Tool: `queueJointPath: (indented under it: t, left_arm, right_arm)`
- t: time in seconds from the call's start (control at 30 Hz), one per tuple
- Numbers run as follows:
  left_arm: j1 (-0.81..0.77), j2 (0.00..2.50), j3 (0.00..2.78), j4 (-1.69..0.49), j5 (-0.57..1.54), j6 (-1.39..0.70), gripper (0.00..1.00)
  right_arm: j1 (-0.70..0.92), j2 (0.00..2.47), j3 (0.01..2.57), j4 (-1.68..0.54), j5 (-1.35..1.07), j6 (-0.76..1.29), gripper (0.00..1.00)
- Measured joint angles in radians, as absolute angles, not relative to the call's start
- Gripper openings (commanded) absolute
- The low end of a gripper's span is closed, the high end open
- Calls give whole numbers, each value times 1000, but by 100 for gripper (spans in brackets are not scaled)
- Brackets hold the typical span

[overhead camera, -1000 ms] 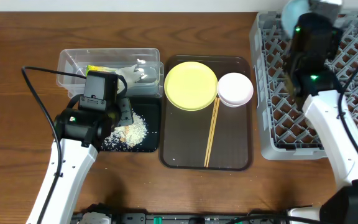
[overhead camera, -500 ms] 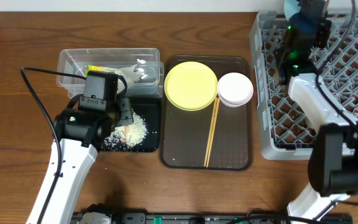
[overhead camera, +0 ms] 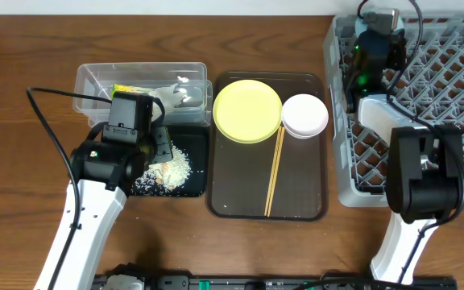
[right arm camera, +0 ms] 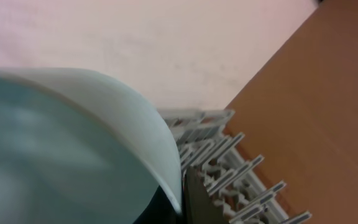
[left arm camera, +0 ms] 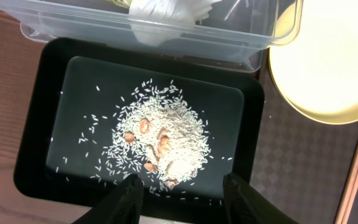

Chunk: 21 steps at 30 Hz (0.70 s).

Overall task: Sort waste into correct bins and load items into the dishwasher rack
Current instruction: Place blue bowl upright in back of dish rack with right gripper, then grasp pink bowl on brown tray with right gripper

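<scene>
I need to move my right gripper down and over toward the rack's side edge by the brown tray (right arm camera: 244, 178), because the light blue bowl (right arm camera: 61, 149) is still above the rack wires.
My left gripper (overhead camera: 158, 149) is open and empty over the near edge of the black tray (overhead camera: 204, 161), which holds a heap of rice scraps (overhead camera: 171, 169). The left wrist view shows the same gripper (left arm camera: 180, 180), tray (left arm camera: 36, 124) and rice (left arm camera: 166, 134). The clear tub (overhead camera: 95, 76) holds the yellow-green wrapper (overhead camera: 131, 90) and white tissue (overhead camera: 176, 95). The yellow plate (overhead camera: 248, 110), pink bowl (overhead camera: 304, 115) and chopsticks (overhead camera: 274, 173) lie on the brown tray. My right gripper (overhead camera: 374, 40) is over the grey rack (overhead camera: 449, 97), shut on the rim of the light blue bowl (right arm camera: 61, 149). The cup is out of view.
The dark brown serving tray (overhead camera: 296, 193) sits between the black tray and the rack. Rack tines (right arm camera: 229, 162) stand close beside the right finger (right arm camera: 188, 193). The table's far edge runs just behind the rack. A black cable loops left of the left arm.
My right arm has swung with the blue bowl toward the rack's far left corner, and the bowl is now hidden under the wrist from above. The left arm has not moved.
</scene>
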State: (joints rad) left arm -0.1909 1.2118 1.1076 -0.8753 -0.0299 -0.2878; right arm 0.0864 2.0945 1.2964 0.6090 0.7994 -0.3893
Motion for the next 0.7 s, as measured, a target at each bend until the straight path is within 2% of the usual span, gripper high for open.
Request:
queueJointPath:
  t: [0.43, 0.47, 0.57, 0.6, 0.7]
  left_arm:
    - [-191, 1212, 1108, -875, -30, -288, 46]
    - [-191, 1212, 1108, -875, -30, -288, 46]
    - [-191, 1212, 1108, -875, -30, -288, 46]
    - [-191, 1212, 1108, -876, -30, -288, 46]
    - [-191, 1212, 1108, -875, -30, -288, 46]
  right_arm:
    - [136, 2096, 1320, 383, 831, -322, 2]
    - [141, 2093, 1322, 364, 839, -317, 5]
    - [155, 2088, 1322, 287, 846, -294, 22]
    - [165, 2088, 1319, 247, 840, -283, 31]
    - [179, 2070, 1314, 157, 804, -234, 44]
